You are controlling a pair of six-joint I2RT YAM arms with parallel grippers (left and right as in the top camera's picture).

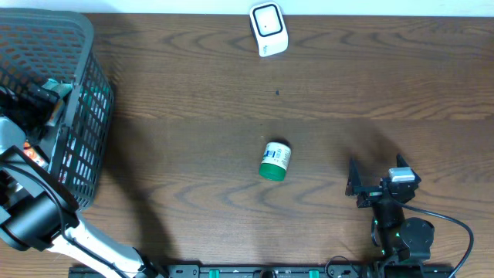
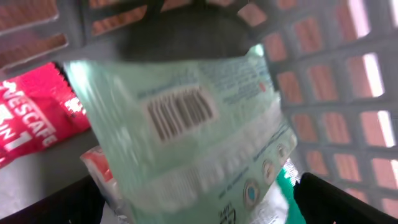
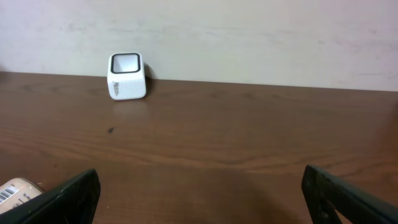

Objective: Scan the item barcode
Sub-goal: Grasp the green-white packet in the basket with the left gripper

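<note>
The left gripper eases slightly outward onto the pouch's barcoded body [image 1: 58, 88] [image 2: 186, 137] next and closes, because the pale green pouch already lies between its open black fingers.
My left gripper [image 2: 199, 213] is down inside the grey basket [image 1: 85, 131], open, with its black fingers [image 2: 348, 200] on either side of a pale green pouch [image 2: 186, 124]. The pouch is tilted and blurred, and its barcode [image 2: 180, 112] faces the camera. I cannot tell whether the fingers touch it. A white scanner [image 1: 268, 28] stands at the table's far edge and also shows in the right wrist view as the scanner [image 3: 127, 76]. My right gripper [image 1: 376, 171] stands open and empty over the table at the right, its jaws wide [image 3: 202, 205].
A small jar with a green cap [image 1: 274, 161] lies on its side mid-table; its barcoded end [image 3: 13, 190] shows by the right gripper's left finger. A red Nescafe sachet [image 2: 28, 121] and other packets lie in the basket. A cable [image 1: 455, 232] loops behind the right arm.
</note>
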